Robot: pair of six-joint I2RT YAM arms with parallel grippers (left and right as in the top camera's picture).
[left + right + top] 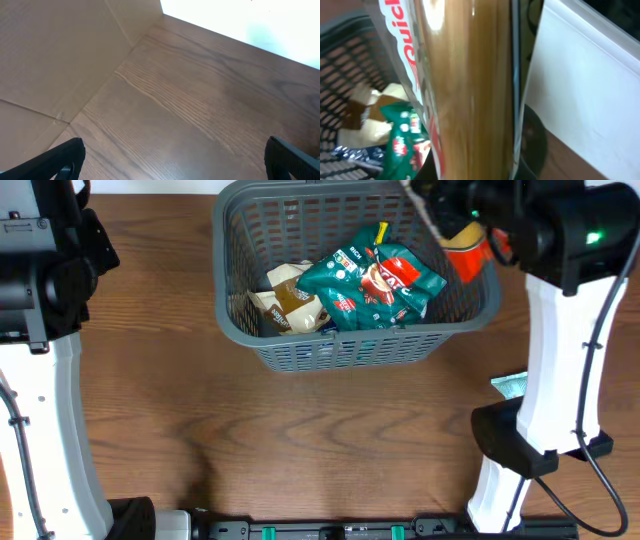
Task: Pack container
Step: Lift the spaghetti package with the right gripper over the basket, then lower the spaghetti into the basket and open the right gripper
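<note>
The noodle packet still sticks out over the basket's side, so my right gripper will next swing in from the basket's rim, turn and lower inside the basket's near side [340, 331] to release it.
The container [340, 352], a dark grey slotted basket, stands at the far middle of the table. Inside lie green snack packets [370, 285] and a beige-brown packet [285, 300]. My right gripper [462, 215] hangs over the basket's right rim, shut on a clear noodle packet [466, 252] with a red-and-white label. In the right wrist view this packet [470, 85] fills the middle, between the gripper [475, 170] jaws, with the basket wall [345, 60] and a green packet [400, 145] below left. My left gripper [175, 165] is open over bare wood, holding nothing.
A teal packet [510, 385] lies on the table at the right, partly hidden behind the right arm's white column [555, 360]. A cardboard wall [50, 60] borders the table in the left wrist view. The left arm [40, 330] stands along the left edge.
</note>
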